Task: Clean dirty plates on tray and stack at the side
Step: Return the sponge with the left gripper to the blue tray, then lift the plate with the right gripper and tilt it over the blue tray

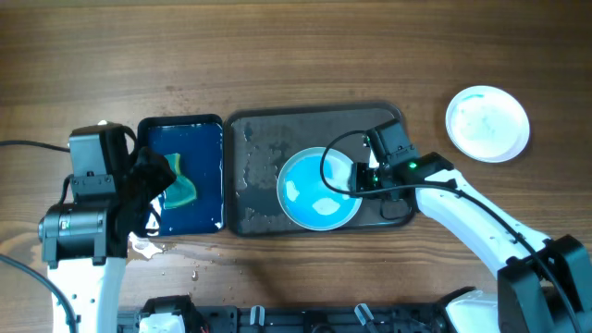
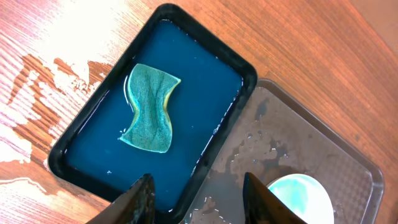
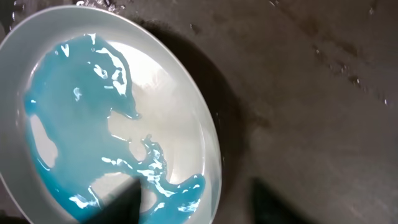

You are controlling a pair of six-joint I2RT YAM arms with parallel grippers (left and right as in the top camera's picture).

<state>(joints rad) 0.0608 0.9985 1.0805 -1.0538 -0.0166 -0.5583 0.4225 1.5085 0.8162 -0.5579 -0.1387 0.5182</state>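
Note:
Next, the right gripper moves down astride the rim of the white plate and closes, since that rim lies below the gripper, between its open fingers.
A white plate (image 1: 319,190) holding a pool of blue liquid sits on the dark grey tray (image 1: 259,148), at about its middle. My right gripper (image 1: 363,176) is open at that plate's right rim. In the right wrist view its blurred fingers (image 3: 199,202) straddle the rim, one over the plate (image 3: 168,124), one over the tray (image 3: 311,93). A second plate (image 1: 487,122) with a pale blue wash lies on the bare wood at the far right. My left gripper (image 2: 199,202) is open and empty above the dark blue tray. No third plate shows.
A smaller dark blue tray (image 1: 208,139) of blue water stands left of the grey tray, with a green sponge (image 2: 149,109) lying in it. Water is spilled on the wood left of it (image 2: 37,93). The grey tray's surface (image 2: 280,137) is wet.

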